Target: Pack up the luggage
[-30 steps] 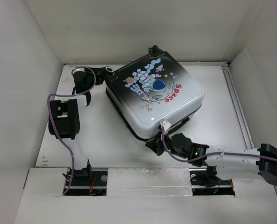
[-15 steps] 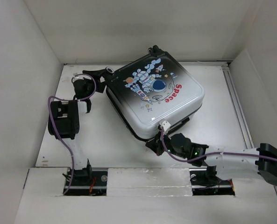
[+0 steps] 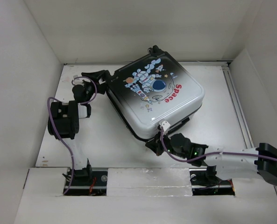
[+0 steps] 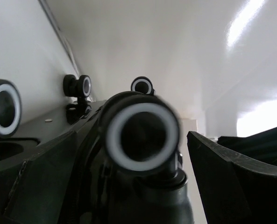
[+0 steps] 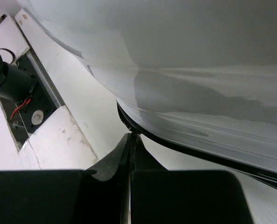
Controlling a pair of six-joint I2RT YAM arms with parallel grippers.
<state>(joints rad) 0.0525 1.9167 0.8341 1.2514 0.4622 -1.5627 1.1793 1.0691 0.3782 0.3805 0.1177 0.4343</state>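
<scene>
The left gripper will shift slightly outward, then in toward the case, and close on the white-ringed black wheel (image 4: 143, 136), because the wheel still sits untouched between its spread fingers.
The luggage (image 3: 157, 93) lies shut and flat on the table, its astronaut and red "Space" print facing up. My left gripper (image 3: 99, 78) stands open at the case's left corner. In the left wrist view a black wheel with a white ring (image 4: 140, 135) sits blurred between the spread fingers (image 4: 222, 177), with no pad pressing on it. My right gripper (image 3: 153, 143) is at the near corner. Its tips (image 5: 131, 140) are shut together on the small zipper pull (image 5: 133, 134) at the black zipper seam (image 5: 185, 144).
More wheels (image 4: 3, 108) (image 4: 78, 86) (image 4: 142, 85) stick out along the case's end. White walls (image 3: 31, 70) box in the table (image 3: 110, 135) on three sides. The arm bases (image 3: 82, 179) sit at the near edge, and purple cables (image 3: 52, 105) loop off both arms.
My left gripper's jaws have swung wide apart around the wheel, and its wrist has shifted slightly. The right gripper and the luggage have stayed put.
</scene>
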